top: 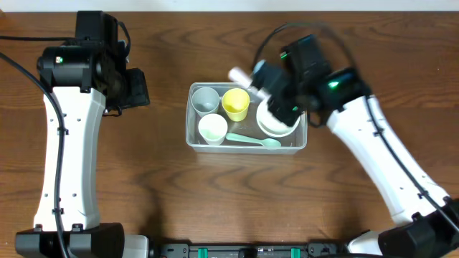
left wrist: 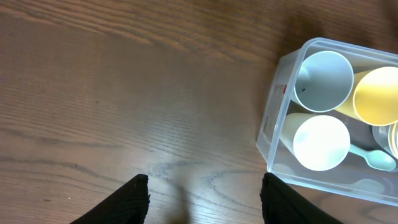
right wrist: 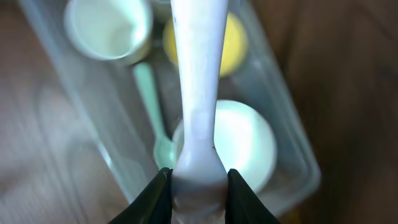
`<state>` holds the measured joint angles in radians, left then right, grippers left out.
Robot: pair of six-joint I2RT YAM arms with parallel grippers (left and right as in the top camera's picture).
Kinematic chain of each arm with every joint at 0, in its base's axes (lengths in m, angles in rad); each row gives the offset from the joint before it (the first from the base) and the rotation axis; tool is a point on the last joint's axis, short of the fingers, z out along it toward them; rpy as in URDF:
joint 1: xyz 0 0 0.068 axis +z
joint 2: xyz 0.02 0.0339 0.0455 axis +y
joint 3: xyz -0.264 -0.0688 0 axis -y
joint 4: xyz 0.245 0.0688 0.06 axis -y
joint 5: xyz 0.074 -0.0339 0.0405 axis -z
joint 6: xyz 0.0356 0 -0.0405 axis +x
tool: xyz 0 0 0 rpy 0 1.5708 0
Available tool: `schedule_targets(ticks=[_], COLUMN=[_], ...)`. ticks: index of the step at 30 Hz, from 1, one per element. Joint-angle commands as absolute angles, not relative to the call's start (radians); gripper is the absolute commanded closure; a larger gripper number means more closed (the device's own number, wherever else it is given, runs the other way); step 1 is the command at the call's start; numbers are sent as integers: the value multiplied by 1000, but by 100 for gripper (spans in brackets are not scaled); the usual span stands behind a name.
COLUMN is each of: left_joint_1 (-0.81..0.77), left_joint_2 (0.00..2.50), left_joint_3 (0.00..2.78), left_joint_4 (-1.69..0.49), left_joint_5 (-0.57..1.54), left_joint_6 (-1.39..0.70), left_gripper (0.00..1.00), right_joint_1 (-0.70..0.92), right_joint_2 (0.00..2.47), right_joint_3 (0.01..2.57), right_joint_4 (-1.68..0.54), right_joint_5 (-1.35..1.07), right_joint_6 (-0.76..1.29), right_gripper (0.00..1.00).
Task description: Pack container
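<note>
The lavender spoon goes back and down with my right gripper next, for release inside the container's near side (top: 249,147) (right wrist: 119,113). That free part of the container lies below the gripper, nearer my base.
The clear plastic container (top: 195,136) sits mid-table. It holds a grey-blue cup (top: 206,99), a yellow cup (top: 236,103), a white cup (top: 212,128), a mint spoon (top: 254,140) and a white bowl (top: 278,126). My right gripper (right wrist: 198,186) is shut on a pale lavender spoon (right wrist: 198,81) and holds it above the container's right end; the spoon's handle (top: 240,76) sticks out past the far rim. My left gripper (left wrist: 204,199) is open and empty over bare table left of the container (left wrist: 277,112).
Dark wooden table (top: 165,193) all around the container. The left arm's body (top: 68,143) stands at the left side, the right arm (top: 387,172) reaches in from the right front.
</note>
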<state>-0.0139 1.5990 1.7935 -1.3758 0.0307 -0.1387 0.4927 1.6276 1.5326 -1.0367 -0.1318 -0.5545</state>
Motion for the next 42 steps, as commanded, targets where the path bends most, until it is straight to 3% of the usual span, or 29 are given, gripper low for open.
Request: schedule_targets(ticks=[1,7,11,16,18,19,26,31,33,34,36,38,39,40,42], left_joint_1=[-12,-12,-12,-12,-12,-12,-12,-12,-15,-21,-39,-65,-77,-84,-86], left_joint_2=[1603,1603,1603,1603,1603,1603,1603,1603,1603,1603,1603,1604,1604,1604,1604], left_joint_3=[1788,1788,1788,1788,1788,1788,1788,1788,1788,1788,1788,1788,1788,1788,1788], left_joint_4=[-1375,-1375,-1375,-1375,-1375,-1375,-1367,-1353,-1341,-1333,-1311,-1282,-1272,-1264,-1259], left_joint_5=[35,35,35,35,35,35,35,35,35,35,35,34,33,33,34], left_joint_6=[-148,-147,-147,-147,-147,-147,-147,-143,-143,-133,-101,-65,-47,-37,-38], left_gripper=[41,41,41,41,41,41,41,41,41,41,41,41,32,2,2], right_joint_1=[535,544,543,543,543,543,513,377,303,267,207,153,133,115,83], right_joint_2=[1665,1696,1700,1700,1700,1700,1664,1597,1576,1570,1565,1565,1565,1565,1562], right_joint_3=[1485,1419,1382,1380,1380,1380,1380,1380,1380,1380,1380,1380,1380,1380,1380], right_joint_4=[-1041,-1040,-1040,-1033,-1026,-1014,-808,-690,-683,-683,-685,-692,-693,-691,-691], right_joint_5=[-135,-136,-135,-134,-134,-130,75,196,186,175,136,96,97,97,97], right_joint_6=[-746,-754,-753,-753,-745,-727,-349,21,138,186,222,223,223,223,223], right_gripper=[99,97,71,60,48,47,44,34,24,13,4,1,1,1,1])
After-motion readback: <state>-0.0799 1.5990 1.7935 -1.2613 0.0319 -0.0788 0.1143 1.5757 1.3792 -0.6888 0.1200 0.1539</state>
